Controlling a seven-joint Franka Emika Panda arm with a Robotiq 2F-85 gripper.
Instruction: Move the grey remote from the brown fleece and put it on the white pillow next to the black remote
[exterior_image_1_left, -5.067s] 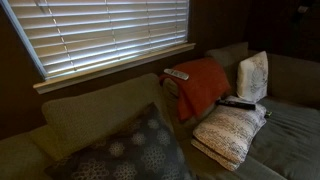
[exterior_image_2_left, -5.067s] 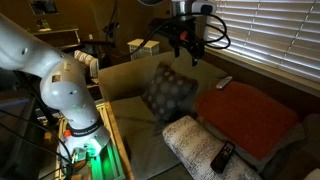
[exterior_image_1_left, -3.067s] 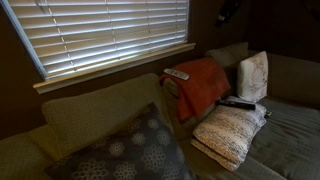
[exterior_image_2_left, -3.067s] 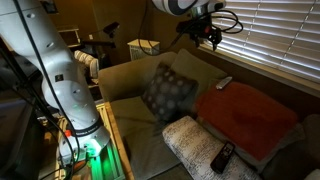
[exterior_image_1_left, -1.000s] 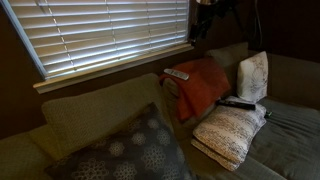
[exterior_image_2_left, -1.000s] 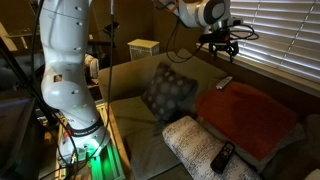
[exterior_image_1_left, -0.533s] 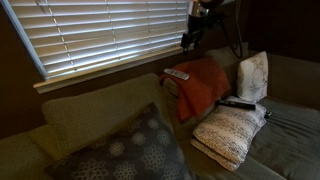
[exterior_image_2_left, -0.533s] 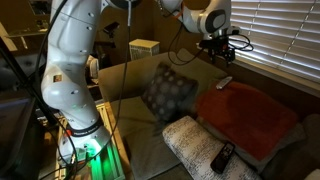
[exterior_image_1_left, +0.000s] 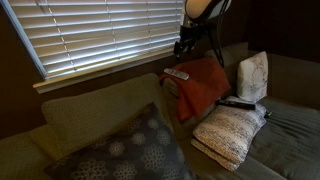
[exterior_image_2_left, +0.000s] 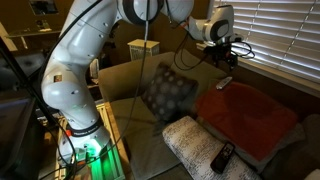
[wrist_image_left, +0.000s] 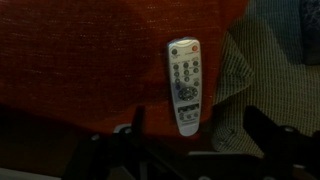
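I should lower my gripper to the grey remote (exterior_image_1_left: 176, 74), with one finger beside each long edge of the remote near the round button pad.
The grey remote (exterior_image_1_left: 176, 74) lies on the top edge of the orange-red fleece (exterior_image_1_left: 202, 88), draped over the couch back. It also shows in an exterior view (exterior_image_2_left: 224, 82) and in the wrist view (wrist_image_left: 185, 84), flat on the fleece (wrist_image_left: 90, 50). My gripper (exterior_image_1_left: 184, 44) hangs open a little above the remote, fingers spread (wrist_image_left: 198, 130); it also shows in an exterior view (exterior_image_2_left: 226, 61). The black remote (exterior_image_1_left: 237, 102) lies on the speckled white pillow (exterior_image_1_left: 228, 133), seen also in an exterior view (exterior_image_2_left: 222, 156) on the pillow (exterior_image_2_left: 195, 143).
A smooth white patterned pillow (exterior_image_1_left: 252, 76) leans at the couch corner. A dark floral cushion (exterior_image_1_left: 130, 150) sits on the seat, also in an exterior view (exterior_image_2_left: 168, 92). Window blinds (exterior_image_1_left: 100, 35) and a sill run behind the couch back. Olive couch fabric (wrist_image_left: 255, 70) borders the fleece.
My arm has swung over toward the window and come down toward the fleece; the gripper is now just above the grey remote. Remotes and pillows have not moved.
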